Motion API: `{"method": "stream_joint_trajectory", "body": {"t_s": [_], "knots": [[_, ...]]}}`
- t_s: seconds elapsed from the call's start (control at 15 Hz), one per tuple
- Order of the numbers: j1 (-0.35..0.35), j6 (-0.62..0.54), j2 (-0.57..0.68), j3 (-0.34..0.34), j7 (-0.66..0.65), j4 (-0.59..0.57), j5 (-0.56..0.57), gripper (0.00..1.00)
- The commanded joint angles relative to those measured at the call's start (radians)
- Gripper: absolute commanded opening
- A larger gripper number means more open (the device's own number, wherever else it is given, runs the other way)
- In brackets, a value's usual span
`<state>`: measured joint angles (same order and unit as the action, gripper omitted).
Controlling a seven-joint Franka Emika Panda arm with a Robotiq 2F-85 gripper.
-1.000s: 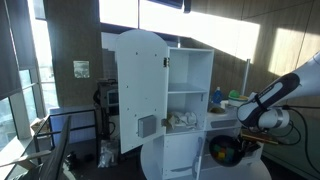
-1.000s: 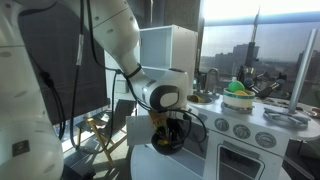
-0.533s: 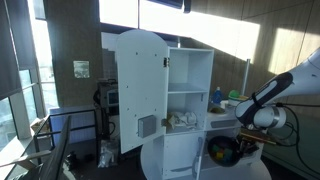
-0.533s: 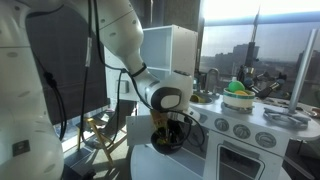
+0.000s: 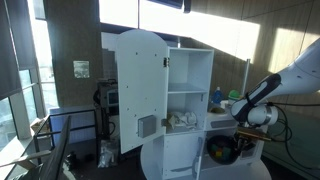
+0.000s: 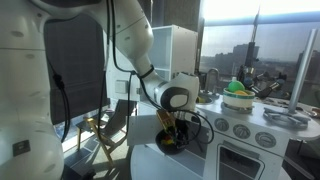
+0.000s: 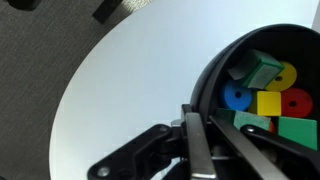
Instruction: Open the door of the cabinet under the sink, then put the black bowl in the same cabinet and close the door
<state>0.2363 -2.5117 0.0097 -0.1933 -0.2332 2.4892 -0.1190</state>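
My gripper moves outward into the low cabinet under the sink next and releases the bowl's rim. The black bowl [image 6: 171,140] still hangs low beside the white toy kitchen.
My gripper [image 7: 205,150] is shut on the rim of the black bowl [image 7: 215,75]; one finger is inside it and one outside. The bowl holds several coloured blocks [image 7: 262,88]. In both exterior views the bowl [image 5: 221,150] [image 6: 171,140] hangs low under the gripper [image 5: 236,138] [image 6: 175,126], close beside the white toy kitchen [image 5: 190,80]. The small door of the low cabinet under the sink is open, beside the bowl.
The tall arched white door [image 5: 140,90] stands open and shows shelves [image 5: 186,92]. A white round surface [image 7: 120,90] lies under the bowl. The kitchen counter carries a green item [image 6: 238,88], with knobs [image 6: 240,129] and an oven door [image 6: 245,162] below it.
The arm has carried the bowl a little lower and closer to the toy kitchen. The grip on the bowl is unchanged.
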Motion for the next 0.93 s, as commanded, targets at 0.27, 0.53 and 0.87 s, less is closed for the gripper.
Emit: {"method": "stream_joint_trajectory", "body": {"t_s": [0.27, 0.53, 0.87], "knots": [[-0.006, 0.014, 0.106, -0.020, -0.161, -0.122, -0.093, 0.05], [-0.013, 0.006, 0.146, -0.018, -0.239, -0.157, -0.164, 0.04], [-0.025, -0.031, 0.175, -0.008, -0.267, -0.185, -0.251, 0.04]]}}
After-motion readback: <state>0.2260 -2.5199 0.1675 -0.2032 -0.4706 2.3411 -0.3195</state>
